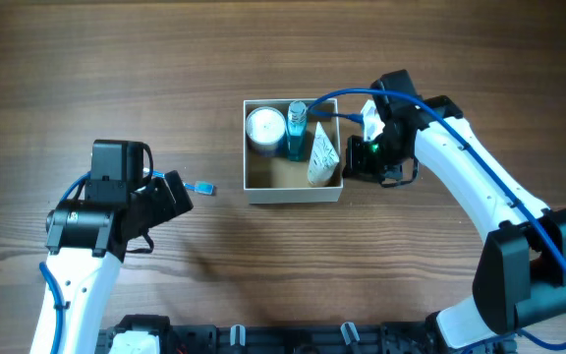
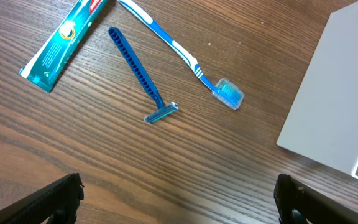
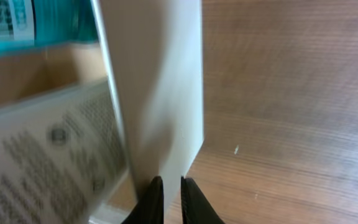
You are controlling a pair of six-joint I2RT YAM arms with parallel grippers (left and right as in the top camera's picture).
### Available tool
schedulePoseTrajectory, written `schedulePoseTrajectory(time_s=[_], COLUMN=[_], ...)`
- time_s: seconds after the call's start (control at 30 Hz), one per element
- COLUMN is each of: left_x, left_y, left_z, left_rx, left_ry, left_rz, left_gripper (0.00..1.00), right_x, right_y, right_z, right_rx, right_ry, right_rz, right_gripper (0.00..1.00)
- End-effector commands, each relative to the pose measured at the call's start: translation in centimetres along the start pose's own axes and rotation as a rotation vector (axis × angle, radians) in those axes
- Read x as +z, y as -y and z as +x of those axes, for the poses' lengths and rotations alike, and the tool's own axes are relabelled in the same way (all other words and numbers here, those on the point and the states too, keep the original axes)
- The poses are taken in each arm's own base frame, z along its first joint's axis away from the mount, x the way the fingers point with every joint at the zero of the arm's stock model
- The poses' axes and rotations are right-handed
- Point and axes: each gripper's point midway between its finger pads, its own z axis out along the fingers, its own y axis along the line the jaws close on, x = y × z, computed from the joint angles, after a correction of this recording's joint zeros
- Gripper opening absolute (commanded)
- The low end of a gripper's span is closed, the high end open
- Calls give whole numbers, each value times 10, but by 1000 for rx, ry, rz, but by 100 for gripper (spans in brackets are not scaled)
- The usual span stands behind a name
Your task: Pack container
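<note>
The blue ribbed handle near the razor's head [image 2: 149,86] lies slantwise below my left gripper, so my left gripper will lower and turn to straddle that handle.
The container [image 1: 293,193], a square white-walled box with a brown inside, stands mid-table. It holds a round white jar [image 1: 264,128], a blue bottle [image 1: 296,130] and a white tube [image 1: 322,157]. My right gripper [image 1: 352,159] is shut and empty, just outside the container's right wall [image 3: 160,93]. My left gripper [image 1: 178,193] is open and empty above the table [image 2: 179,205]. Ahead of it lie a blue razor [image 2: 143,78], a blue-and-white toothbrush [image 2: 185,56] and a teal toothpaste tube [image 2: 64,40]. The container's left wall [image 2: 337,99] is to their right.
In the overhead view only a blue tip [image 1: 201,187] of the loose toiletries shows beside the left arm; the rest is hidden under it. In the right wrist view the printed tube [image 3: 42,162] and the blue bottle [image 3: 30,25] lie inside the wall.
</note>
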Motion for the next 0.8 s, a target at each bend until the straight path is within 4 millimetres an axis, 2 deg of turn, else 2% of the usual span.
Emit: schedulePoseTrajectory(time_s=[0.0, 0.03, 0.07, 0.1, 0.17, 0.2, 0.27, 0.3, 0.4, 0.5, 0.6, 0.77], left_x=[-5, -5, -5, -5, -5, -5, -4, 0, 17, 38, 56, 80], left_y=[0, 1, 1, 3, 6, 6, 5, 4, -5, -15, -16, -2], left_z=[-8, -9, -11, -12, -15, -16, -18, -18, -11, 1, 2, -7], left_rx=[-22, -23, -23, -24, -20, -22, -37, -39, -45, -49, -60, -158], left_ry=[27, 33, 40, 45, 54, 56, 52, 32, -68, -185, -231, -230], left_rz=[-3, 0, 4, 10, 24, 24, 9, -3, -63, -128, -152, -115], left_gripper=[100, 100, 100, 100, 100, 99, 99, 100, 100, 100, 100, 100], right_x=[-28, -44, -72, -96, -142, -158, -190, -199, -207, -201, -193, -180], right_y=[26, 29, 32, 34, 35, 32, 26, 24, 25, 30, 34, 39], right_z=[-33, -42, -53, -59, -59, -56, -42, -33, -9, 4, 7, 7], right_rx=[53, 58, 64, 63, 31, -4, -74, -82, -81, -68, -60, -66], right_ry=[155, 211, 301, 378, 518, 563, 640, 656, 642, 586, 546, 482], right_rz=[120, 132, 147, 157, 171, 172, 171, 170, 174, 187, 197, 216], right_gripper=[16, 17, 22, 33, 69, 80, 87, 88, 88, 89, 89, 90])
